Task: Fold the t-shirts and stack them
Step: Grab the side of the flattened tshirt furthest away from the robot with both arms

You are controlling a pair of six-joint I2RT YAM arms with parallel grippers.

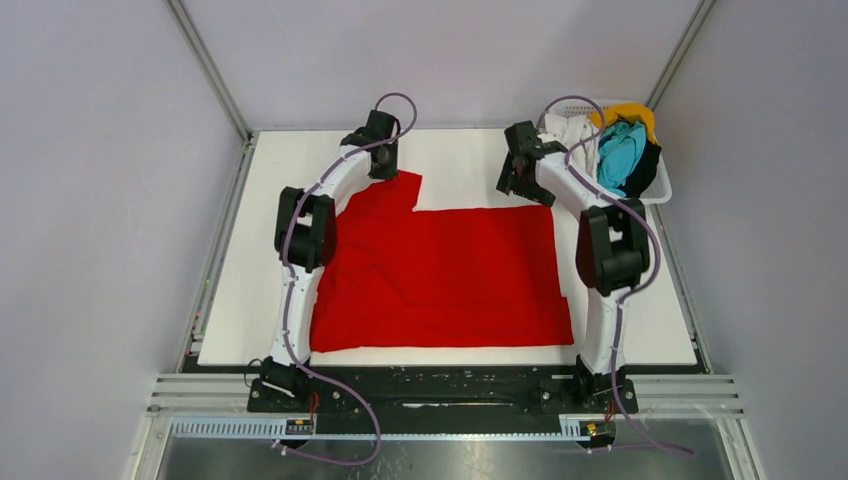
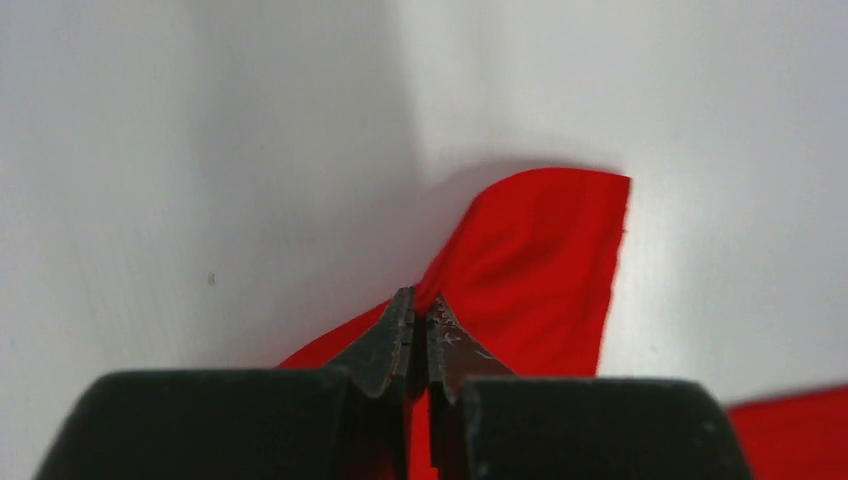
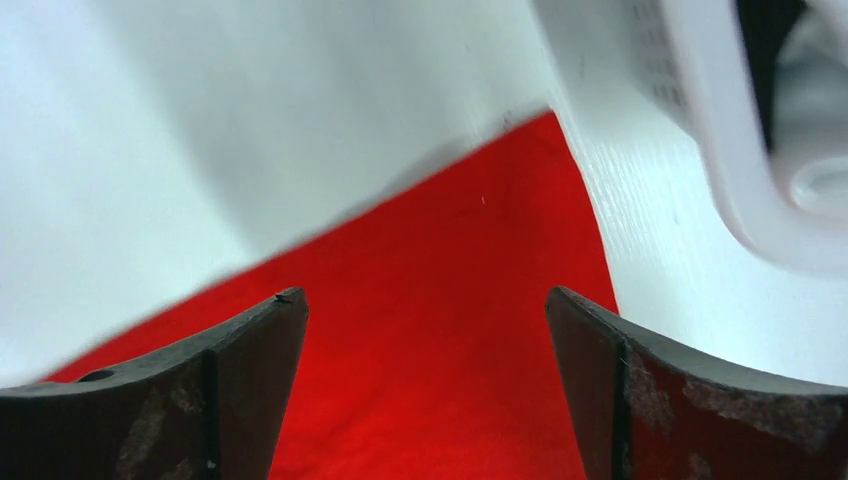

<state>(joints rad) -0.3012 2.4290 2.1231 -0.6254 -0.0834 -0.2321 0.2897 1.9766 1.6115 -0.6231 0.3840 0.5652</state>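
The robot's right hand should turn its open fingers across the t-shirt's far edge near the basket (image 3: 497, 150), go down and close, because that edge is below it and runs nearly along the fingers.
A large bright red t-shirt (image 1: 440, 275) lies spread on the white table (image 1: 250, 300). My left gripper (image 1: 385, 165) is at its far left part and is shut on a pinch of the red cloth (image 2: 540, 250); its fingertips (image 2: 400, 320) press together with cloth between them. My right gripper (image 1: 512, 185) hovers over the shirt's far right corner (image 3: 500, 230), jaws wide open and empty. White (image 1: 572, 135), turquoise (image 1: 620, 155), yellow (image 1: 628, 115) and black (image 1: 648, 165) shirts sit bunched in the basket.
The white plastic lattice basket (image 1: 655, 192) stands at the table's far right corner, close to my right arm; its rim shows in the right wrist view (image 3: 740, 190). Grey walls and metal posts enclose the table.
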